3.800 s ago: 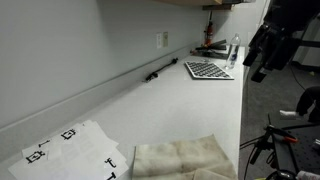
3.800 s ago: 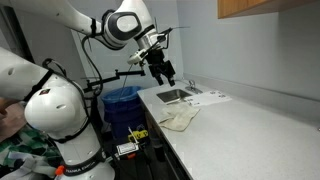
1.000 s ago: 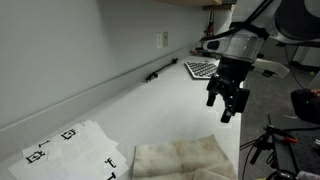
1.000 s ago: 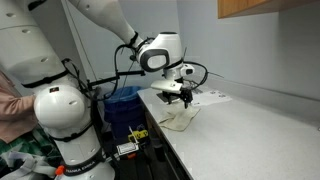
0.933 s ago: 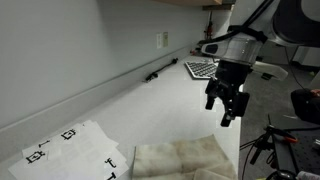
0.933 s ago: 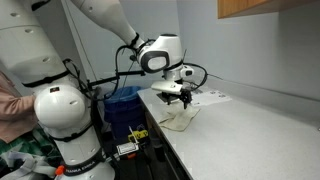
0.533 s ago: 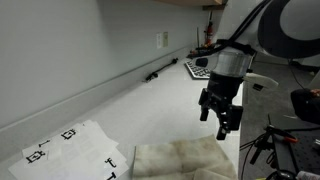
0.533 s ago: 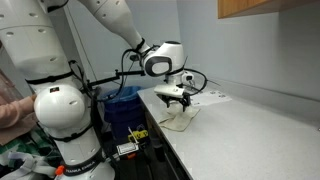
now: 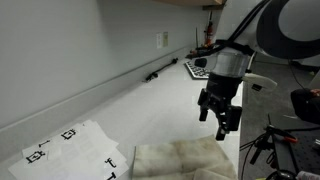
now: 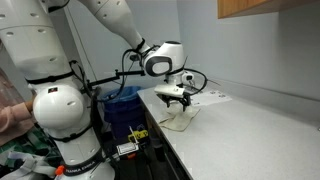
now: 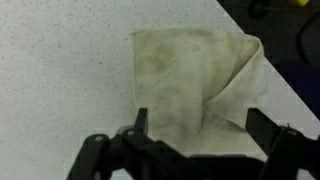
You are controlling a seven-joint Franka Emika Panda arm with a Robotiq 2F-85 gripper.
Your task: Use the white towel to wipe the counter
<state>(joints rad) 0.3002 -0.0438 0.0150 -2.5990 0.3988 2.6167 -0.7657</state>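
Observation:
My open fingers are still above the towel. My gripper will next move outward and down onto the towel beside its folded-over flap point(image 9: 186, 166) point(image 11: 193, 103) and close.
The white towel point(image 9: 185, 160) lies rumpled and folded at the near end of the white counter point(image 9: 150, 105). It also shows in the other exterior view point(image 10: 180, 120) and fills the middle of the wrist view point(image 11: 195, 85). My gripper point(image 9: 221, 124) hangs open well above the towel, not touching it. In the wrist view the two fingers point(image 11: 200, 135) stand wide apart with the towel under and between them. The gripper also shows in an exterior view point(image 10: 172, 100) over the towel.
White paper sheets with black square markers point(image 9: 70, 150) lie beside the towel. A checkered board point(image 9: 207, 70) and a bottle point(image 9: 233, 52) stand at the counter's far end. A black pen-like object point(image 9: 158, 73) lies by the wall. The counter edge runs along the towel's side point(image 11: 285, 90).
Over the last second the gripper came down and toward the towel, then hardly moved for the last half second. The towel has not moved.

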